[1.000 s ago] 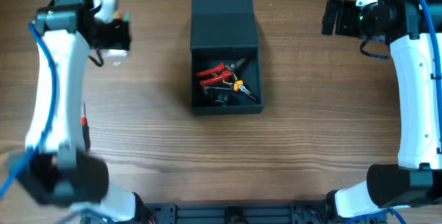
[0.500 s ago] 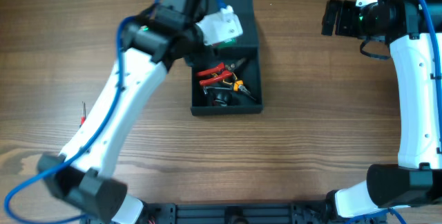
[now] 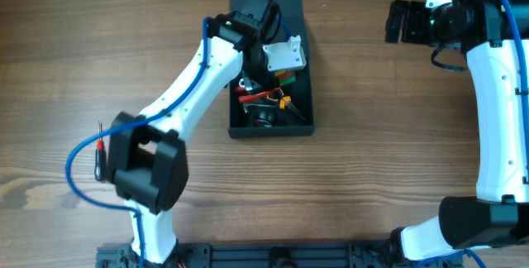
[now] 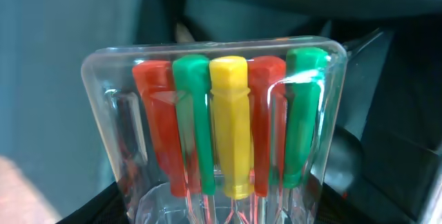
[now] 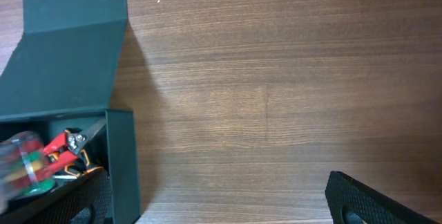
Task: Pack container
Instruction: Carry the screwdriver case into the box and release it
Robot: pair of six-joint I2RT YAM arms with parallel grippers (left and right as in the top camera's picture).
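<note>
The clear case in my left gripper comes down next onto the red-handled pliers [image 3: 254, 97] below it inside the open box and is released there.
The container [image 3: 273, 131] is a dark teal-grey box at the table's middle, with its flap lid [image 3: 289, 7] folded back. Red-handled pliers [image 3: 254, 97] and an orange-handled tool [image 3: 286, 102] lie inside. My left gripper [image 3: 282, 63] is shut on a clear case of red, green and yellow screwdrivers [image 4: 228, 127] and holds it over the box's inside. The right wrist view shows the box wall [image 5: 121, 162], the pliers [image 5: 61, 145] and the case [image 5: 21, 163]. My right gripper [image 3: 400, 21] is open and empty, right of the box [image 5: 221, 207].
A thin red-handled tool [image 3: 100, 145] lies on the wooden table at the far left, partly behind my left arm. My left arm stretches diagonally from the front left to the box.
My left arm has swung from the far left of the table to over the container, carrying the screwdriver case, and now holds it over the box's inside. The right arm has not moved.
</note>
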